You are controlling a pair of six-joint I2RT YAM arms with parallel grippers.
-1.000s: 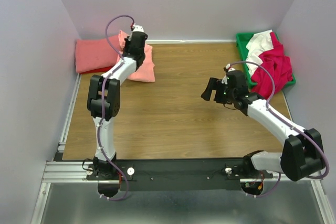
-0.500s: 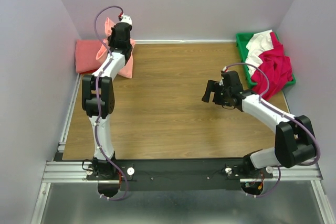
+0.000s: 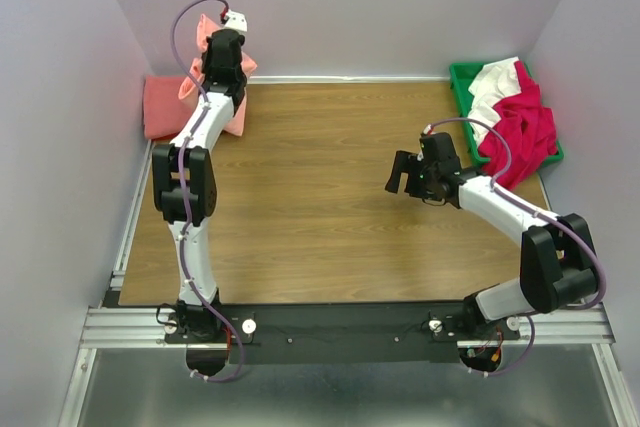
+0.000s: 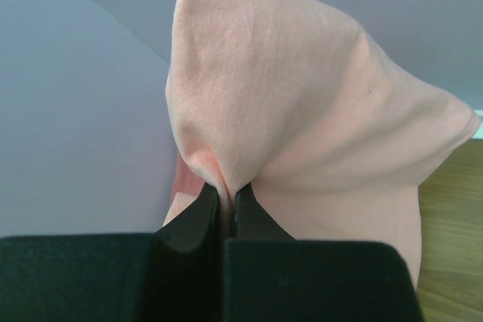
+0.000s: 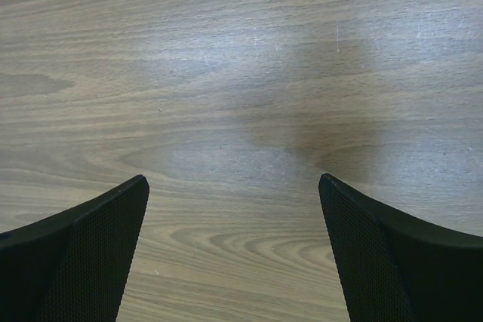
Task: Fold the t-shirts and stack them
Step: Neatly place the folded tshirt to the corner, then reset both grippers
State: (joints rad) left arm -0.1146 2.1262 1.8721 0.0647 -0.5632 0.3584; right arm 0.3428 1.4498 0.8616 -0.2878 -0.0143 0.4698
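My left gripper shifts toward the side next, then lowers the held t-shirt, since the stack [image 3: 166, 107] [image 4: 186, 179] lies between the t-shirt and that side.
My left gripper [image 3: 222, 49] is shut on a folded salmon-pink t-shirt [image 3: 236, 112] and holds it lifted at the back left corner, its cloth hanging beside the arm. In the left wrist view the shirt [image 4: 302, 111] bunches up from the pinch between the closed fingers [image 4: 225, 195]. A stack of folded salmon-pink shirts [image 3: 164, 105] lies against the left wall, just left of the held shirt. My right gripper [image 3: 402, 173] is open and empty above the bare wood [image 5: 234, 111] right of centre. Unfolded red and white t-shirts [image 3: 520, 117] lie piled in the bin.
A green plastic bin [image 3: 463, 77] stands at the back right corner and holds the unfolded shirts. Lilac walls close the table at the back and both sides. The wooden tabletop [image 3: 330, 197] spreads between the arms.
My left gripper has lifted the folded salmon-pink shirt off the table and carried it left and back towards the stack. The right gripper has hardly moved.
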